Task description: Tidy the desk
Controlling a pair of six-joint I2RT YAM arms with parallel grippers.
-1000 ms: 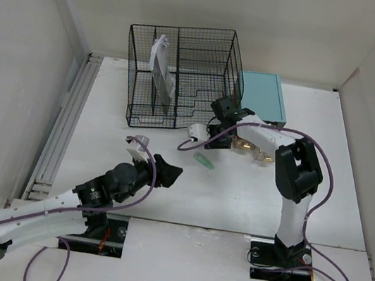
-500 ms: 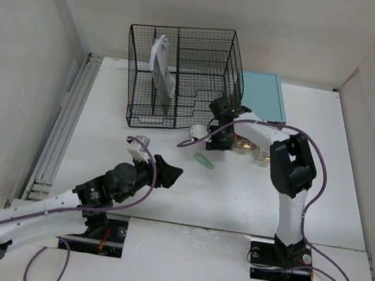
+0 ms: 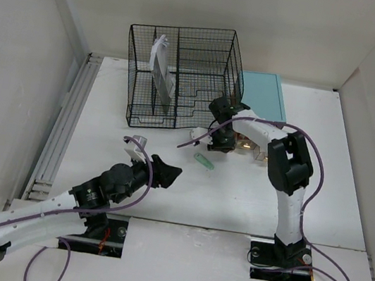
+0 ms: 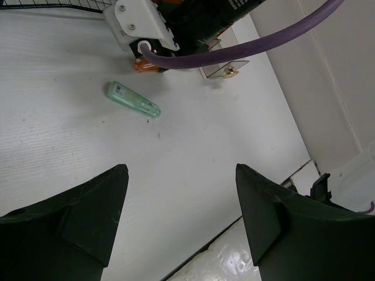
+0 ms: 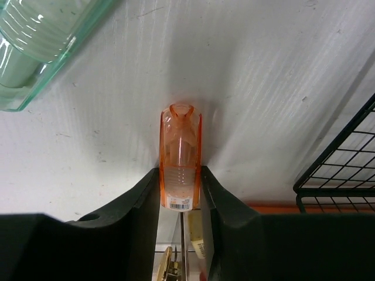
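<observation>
Next, my right gripper will move up, then to the right in the top view over the small clear box [image 3: 261, 155] and release, because that box stands open.
The white desk [image 3: 321, 197] holds small items. My right gripper [image 5: 180, 171] is shut on a translucent orange tube-shaped item [image 5: 180, 153] that lies on the desk next to the black wire rack [image 3: 183, 76]. In the top view the right gripper [image 3: 217, 144] is low at the rack's front right corner. A translucent green item [image 3: 204, 162] lies just in front of it and also shows in the left wrist view [image 4: 132, 98] and the right wrist view [image 5: 29, 41]. My left gripper [image 3: 164, 172] is open and empty, above the desk short of the green item.
A teal box [image 3: 262, 95] stands right of the rack. White papers [image 3: 160, 65] stand in the rack's left part. Clear drawers with gold knobs [image 3: 247, 145] sit under the right arm. White walls ring the desk.
My right gripper has shifted slightly to the right and front, away from the rack, and settled lower over the orange item. The left arm has barely moved.
</observation>
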